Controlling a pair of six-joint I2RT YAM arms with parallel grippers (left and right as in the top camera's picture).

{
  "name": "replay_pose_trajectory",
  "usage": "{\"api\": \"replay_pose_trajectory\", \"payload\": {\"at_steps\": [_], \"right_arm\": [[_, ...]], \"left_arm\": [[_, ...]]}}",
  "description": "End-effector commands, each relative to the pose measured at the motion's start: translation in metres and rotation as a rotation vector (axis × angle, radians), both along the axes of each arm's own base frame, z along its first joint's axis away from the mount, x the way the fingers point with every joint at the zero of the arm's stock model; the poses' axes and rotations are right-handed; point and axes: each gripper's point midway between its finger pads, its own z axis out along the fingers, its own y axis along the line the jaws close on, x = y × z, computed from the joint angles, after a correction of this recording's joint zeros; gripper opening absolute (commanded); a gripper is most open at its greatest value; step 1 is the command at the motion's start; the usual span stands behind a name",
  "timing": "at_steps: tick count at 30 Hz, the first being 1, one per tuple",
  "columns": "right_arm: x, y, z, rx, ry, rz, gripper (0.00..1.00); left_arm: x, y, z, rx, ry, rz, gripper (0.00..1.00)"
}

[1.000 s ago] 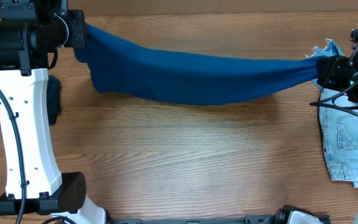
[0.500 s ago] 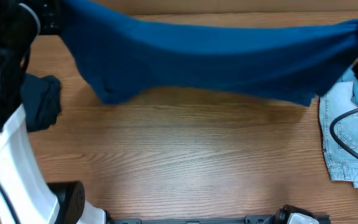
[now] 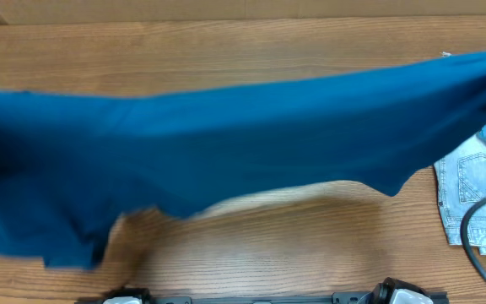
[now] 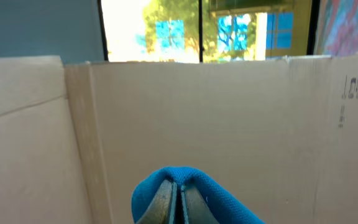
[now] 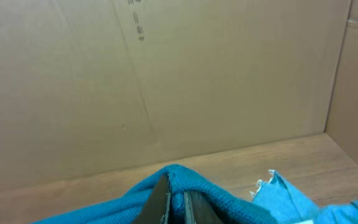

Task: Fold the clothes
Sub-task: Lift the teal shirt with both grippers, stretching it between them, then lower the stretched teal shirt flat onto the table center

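The garment hangs high above bare wood, so my left gripper should next lower the fold of blue knit (image 4: 227,203) outward to the far tabletop and release it.
A large mid-blue knit garment (image 3: 226,143) of the clothes hangs stretched across the whole overhead view, high above the table, and hides both arms there. In the left wrist view my left gripper (image 4: 178,184) is shut on a fold of this blue knit (image 4: 227,203), which wraps over its fingertips. In the right wrist view my right gripper (image 5: 176,185) is shut on another bunched edge of the same knit (image 5: 110,210). Pale blue frayed denim pieces (image 3: 471,190) lie on the table at the right edge, and a denim corner (image 5: 284,194) shows beside my right fingers.
A wooden table (image 3: 294,245) shows below the hanging cloth. Cardboard walls (image 4: 229,112) (image 5: 166,81) stand behind both grippers. A black cable (image 3: 477,221) loops over the denim. A dark bar (image 3: 260,298) runs along the table's front edge.
Both grippers have lifted the blue garment up toward the overhead camera. It now spans the full width and covers the arms and the dark cloth at the left.
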Motion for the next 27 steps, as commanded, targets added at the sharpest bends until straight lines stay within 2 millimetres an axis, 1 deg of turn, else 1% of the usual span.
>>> {"api": "replay_pose_trajectory", "payload": {"at_steps": [1, 2, 4, 5, 7, 8, 10, 11, 13, 15, 16, 17, 18, 19, 20, 22, 24, 27], "right_arm": [[-0.013, -0.005, 0.008, -0.011, -0.018, -0.052, 0.04], [-0.011, -0.006, 0.004, -0.006, -0.003, -0.052, 0.04], [-0.006, -0.007, -0.007, 0.009, 0.044, -0.052, 0.04], [-0.001, -0.009, -0.014, 0.017, 0.072, -0.051, 0.04], [0.013, -0.013, -0.032, 0.045, 0.149, -0.052, 0.04], [0.022, -0.016, -0.043, 0.061, 0.193, -0.053, 0.04], [0.045, -0.024, -0.071, 0.096, 0.305, -0.051, 0.04], [0.053, -0.025, -0.079, 0.107, 0.334, -0.044, 0.04], [0.081, -0.024, -0.106, 0.162, 0.425, 0.012, 0.04], [0.105, -0.029, -0.128, 0.193, 0.489, 0.030, 0.04], [0.123, -0.034, -0.145, 0.207, 0.529, 0.030, 0.04], [0.133, -0.038, -0.154, 0.214, 0.548, 0.030, 0.04], [0.142, -0.041, -0.162, 0.220, 0.565, 0.030, 0.04], [0.155, -0.044, -0.174, 0.224, 0.585, 0.033, 0.04], [0.165, -0.047, -0.182, 0.227, 0.595, 0.035, 0.04], [0.187, -0.051, -0.198, 0.227, 0.608, 0.046, 0.04], [0.207, -0.043, -0.207, 0.203, 0.594, 0.124, 0.04], [0.231, -0.035, -0.220, 0.192, 0.584, 0.164, 0.05]], "left_arm": [[-0.027, 0.014, 0.005, 0.005, -0.040, 0.089, 0.04], [-0.026, 0.015, 0.002, 0.005, -0.027, 0.092, 0.04], [-0.016, 0.015, -0.006, 0.006, 0.011, 0.091, 0.04], [-0.007, 0.015, -0.011, 0.007, 0.041, 0.091, 0.04], [0.020, 0.015, -0.026, 0.006, 0.121, 0.089, 0.04], [0.035, 0.015, -0.035, 0.008, 0.167, 0.089, 0.04], [0.075, 0.016, -0.057, 0.011, 0.272, 0.088, 0.04], [0.092, 0.016, -0.068, 0.012, 0.316, 0.088, 0.04], [0.129, 0.016, -0.089, 0.015, 0.403, 0.087, 0.04], [0.175, 0.013, -0.116, 0.017, 0.502, 0.064, 0.04], [0.202, 0.014, -0.134, 0.018, 0.554, 0.064, 0.04], [0.220, 0.014, -0.146, 0.019, 0.587, 0.063, 0.04], [0.232, 0.014, -0.154, 0.019, 0.608, 0.063, 0.04], [0.254, 0.014, -0.171, 0.020, 0.648, 0.063, 0.04], [0.268, 0.015, -0.182, 0.020, 0.673, 0.062, 0.04], [0.300, 0.011, -0.211, 0.015, 0.732, 0.041, 0.04], [0.328, 0.005, -0.238, 0.008, 0.783, 0.000, 0.04], [0.359, -0.003, -0.271, -0.006, 0.829, -0.047, 0.04]]}}
